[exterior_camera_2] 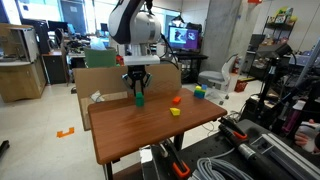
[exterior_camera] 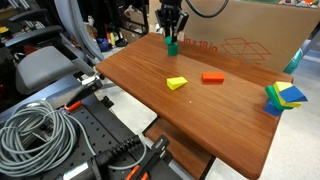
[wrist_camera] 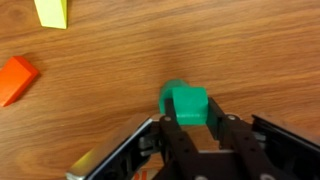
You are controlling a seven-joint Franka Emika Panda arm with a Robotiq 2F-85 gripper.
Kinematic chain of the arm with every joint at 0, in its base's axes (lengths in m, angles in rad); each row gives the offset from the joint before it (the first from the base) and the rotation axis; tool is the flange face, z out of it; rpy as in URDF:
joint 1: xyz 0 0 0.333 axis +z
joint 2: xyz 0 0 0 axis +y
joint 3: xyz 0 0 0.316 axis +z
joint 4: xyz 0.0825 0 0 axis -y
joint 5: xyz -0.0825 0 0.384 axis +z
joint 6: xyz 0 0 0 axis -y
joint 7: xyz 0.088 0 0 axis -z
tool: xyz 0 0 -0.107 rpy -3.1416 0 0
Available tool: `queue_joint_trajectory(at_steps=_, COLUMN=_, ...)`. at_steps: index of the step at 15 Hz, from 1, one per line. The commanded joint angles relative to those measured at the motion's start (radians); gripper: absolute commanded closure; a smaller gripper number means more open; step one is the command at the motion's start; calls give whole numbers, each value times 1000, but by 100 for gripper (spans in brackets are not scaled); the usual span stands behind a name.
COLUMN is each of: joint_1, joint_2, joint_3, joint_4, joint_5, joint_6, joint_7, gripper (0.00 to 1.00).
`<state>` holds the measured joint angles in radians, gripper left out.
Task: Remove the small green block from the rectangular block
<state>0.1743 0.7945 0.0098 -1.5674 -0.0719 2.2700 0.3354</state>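
Observation:
My gripper will next carry the small green block (exterior_camera: 171,46) toward the table edge by the cables and then down onto bare wood, because another green piece shows under the block.
The small green block (wrist_camera: 186,104) sits between the fingers of my gripper (wrist_camera: 188,122) in the wrist view, and both fingers touch its sides. In both exterior views the gripper (exterior_camera: 172,36) (exterior_camera_2: 139,88) hangs low over the far part of the wooden table, with the green block (exterior_camera: 171,46) (exterior_camera_2: 140,99) at its tips, on or just above a green cylinder. A green cylinder stands on the table just below the green block.
An orange flat block (exterior_camera: 211,77) (wrist_camera: 15,78) and a yellow wedge (exterior_camera: 177,83) (wrist_camera: 52,12) lie mid-table. A blue-yellow-green block cluster (exterior_camera: 285,97) sits near one table edge. A cardboard box (exterior_camera: 245,35) stands behind the table. Cables (exterior_camera: 40,135) lie beside it.

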Motion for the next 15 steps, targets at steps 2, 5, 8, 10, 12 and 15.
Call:
queue_joint_trajectory(at_steps=2, joint_1=37, joint_2=-172, joint_3=21, joint_4=-213, joint_5=-18, joint_6=12, joint_7=-70, gripper=92)
queue_joint_trajectory(at_steps=5, joint_1=64, joint_2=-218, joint_3=31, joint_4=-312, joint_5=-44, joint_6=19, joint_7=-87, gripper=92)
queue_joint_trajectory(at_steps=8, joint_1=78, joint_2=-228, joint_3=41, joint_4=-386, joint_5=-64, joint_6=36, joint_7=-111, gripper=92)
queue_joint_trajectory(at_steps=10, joint_1=84, joint_2=-209, joint_3=39, joint_4=-407, joint_5=-94, joint_6=48, joint_7=-131, gripper=92)
queue_joint_trajectory(at_steps=12, joint_1=92, joint_2=-174, joint_3=25, joint_4=-404, joint_5=-126, joint_6=43, joint_7=-122, gripper=92)
queue_joint_trajectory(at_steps=15, joint_1=103, joint_2=-124, joint_3=11, joint_4=-388, joint_5=-174, joint_6=48, joint_7=-111, gripper=92)
